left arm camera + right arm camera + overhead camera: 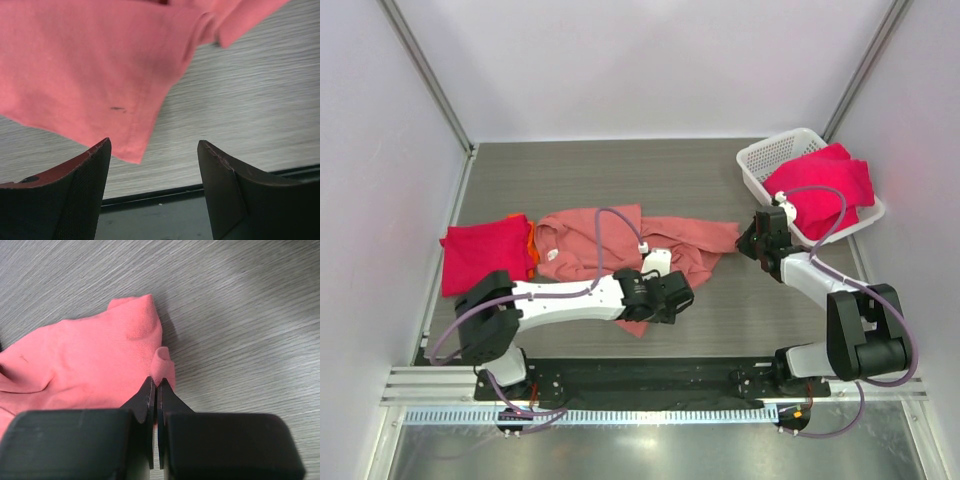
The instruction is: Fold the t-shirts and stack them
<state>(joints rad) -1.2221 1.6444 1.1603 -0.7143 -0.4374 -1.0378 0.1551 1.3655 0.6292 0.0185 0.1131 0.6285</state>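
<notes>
My right gripper next lifts the crumpled pink shirt's pinched end, then carries it outward beside the basket toward the far table edge.
The salmon-pink t-shirt [585, 240] lies crumpled across the middle of the table, white neck label to the left. My left gripper [672, 297] is open and empty, just off the shirt's near hem corner [135, 150]; its fingers [85, 185] touch no cloth. My right gripper [752, 240] is shut on a pinched fold at the shirt's right sleeve end [162, 365]. A folded crimson-red t-shirt [483, 253] lies flat at the left. Another crimson-red t-shirt [825, 185] sits bunched in the basket.
The white mesh basket [770, 155] stands at the back right, close behind the right arm. A thin orange edge [531, 240] shows between the folded red shirt and the pink one. The black mounting rail [200, 192] runs along the near table edge.
</notes>
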